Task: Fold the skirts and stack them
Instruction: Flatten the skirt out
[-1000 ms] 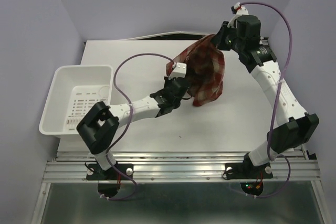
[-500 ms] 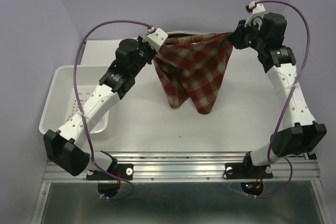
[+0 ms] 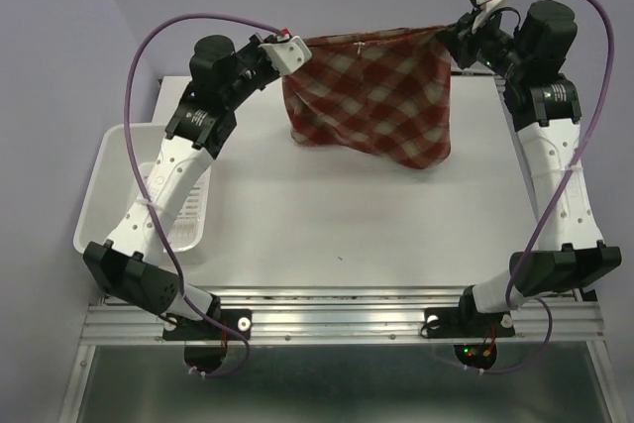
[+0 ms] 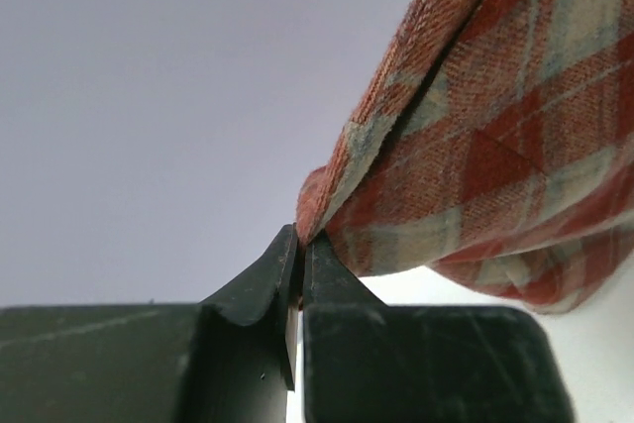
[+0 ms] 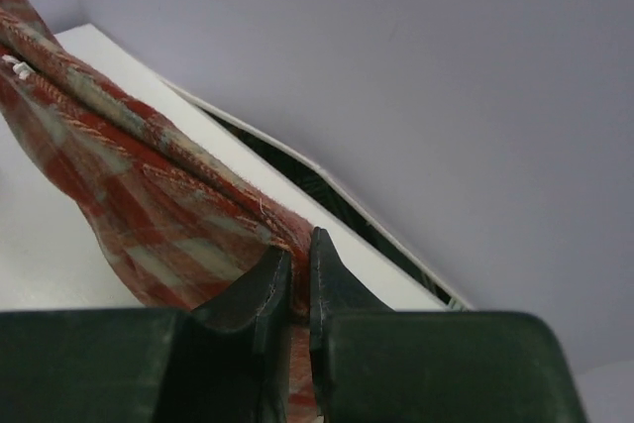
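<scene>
The lower hem of the skirt (image 3: 371, 96) hangs loose. My right gripper will next move up and back, then down above the far part of the table to release it.
A red, maroon and cream plaid skirt (image 3: 371, 96) hangs spread in the air above the far part of the table. My left gripper (image 3: 297, 49) is shut on its upper left corner; in the left wrist view the cloth (image 4: 475, 136) runs out of the closed fingertips (image 4: 299, 237). My right gripper (image 3: 448, 37) is shut on its upper right corner; in the right wrist view the skirt's edge (image 5: 149, 195) is pinched between the fingers (image 5: 297, 245). The top edge is stretched almost straight between both grippers. The lower hem hangs loose, lowest at the right.
A white perforated plastic basket (image 3: 119, 160) stands at the table's left edge, partly under my left arm. The white table (image 3: 347, 215) lies below the skirt. Purple cables loop above both arms. The table's far edge (image 5: 327, 185) shows in the right wrist view.
Both grippers have moved apart and upward, the left one already holding its corner. The skirt went from a bunched hanging clump to a wide, stretched sheet.
</scene>
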Available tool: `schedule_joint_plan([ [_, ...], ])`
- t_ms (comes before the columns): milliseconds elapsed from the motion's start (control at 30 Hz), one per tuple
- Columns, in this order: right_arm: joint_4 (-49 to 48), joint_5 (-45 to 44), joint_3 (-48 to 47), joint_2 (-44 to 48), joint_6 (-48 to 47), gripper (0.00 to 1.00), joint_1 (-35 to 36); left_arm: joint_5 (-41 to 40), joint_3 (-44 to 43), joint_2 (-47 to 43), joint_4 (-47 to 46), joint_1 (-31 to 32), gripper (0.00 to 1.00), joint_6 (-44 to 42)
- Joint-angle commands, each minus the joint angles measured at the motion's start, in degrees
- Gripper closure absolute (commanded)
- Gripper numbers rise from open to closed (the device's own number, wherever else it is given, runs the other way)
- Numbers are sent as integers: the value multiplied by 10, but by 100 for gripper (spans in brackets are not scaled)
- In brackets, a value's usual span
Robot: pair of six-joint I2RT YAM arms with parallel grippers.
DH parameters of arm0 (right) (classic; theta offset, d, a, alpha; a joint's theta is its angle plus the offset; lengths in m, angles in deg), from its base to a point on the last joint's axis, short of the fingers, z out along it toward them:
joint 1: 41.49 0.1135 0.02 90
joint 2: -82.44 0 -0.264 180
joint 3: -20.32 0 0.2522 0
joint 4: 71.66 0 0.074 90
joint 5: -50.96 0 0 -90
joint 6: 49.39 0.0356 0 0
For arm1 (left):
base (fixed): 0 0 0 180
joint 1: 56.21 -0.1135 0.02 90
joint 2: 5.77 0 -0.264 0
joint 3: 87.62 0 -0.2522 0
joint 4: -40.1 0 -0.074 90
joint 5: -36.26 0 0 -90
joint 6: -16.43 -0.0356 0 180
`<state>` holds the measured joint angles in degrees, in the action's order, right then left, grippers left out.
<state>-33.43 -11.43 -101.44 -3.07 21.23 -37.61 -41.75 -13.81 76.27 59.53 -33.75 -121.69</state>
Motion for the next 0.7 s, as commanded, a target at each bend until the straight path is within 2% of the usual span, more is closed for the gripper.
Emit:
schedule_joint_plan([
  [0,-84,-86,-62,11,-40,99,-40,-121,-65,-22,-10,-34,100,-55],
  [133,-26,1,-60,11,-35,99,-40,-20,-75,-31,70,-32,100,-10],
  [167,-8,7,-54,12,-34,99,-40,-15,-69,-40,75,-31,100,2],
  [267,14,-5,-31,36,-42,99,-40,-10,-52,-62,86,-31,100,52],
  [500,74,-35,-11,137,-59,99,-40,-4,-18,-179,140,-30,100,136],
  [667,121,-39,2,193,-61,99,-40,46,-19,-237,207,-30,100,141],
])
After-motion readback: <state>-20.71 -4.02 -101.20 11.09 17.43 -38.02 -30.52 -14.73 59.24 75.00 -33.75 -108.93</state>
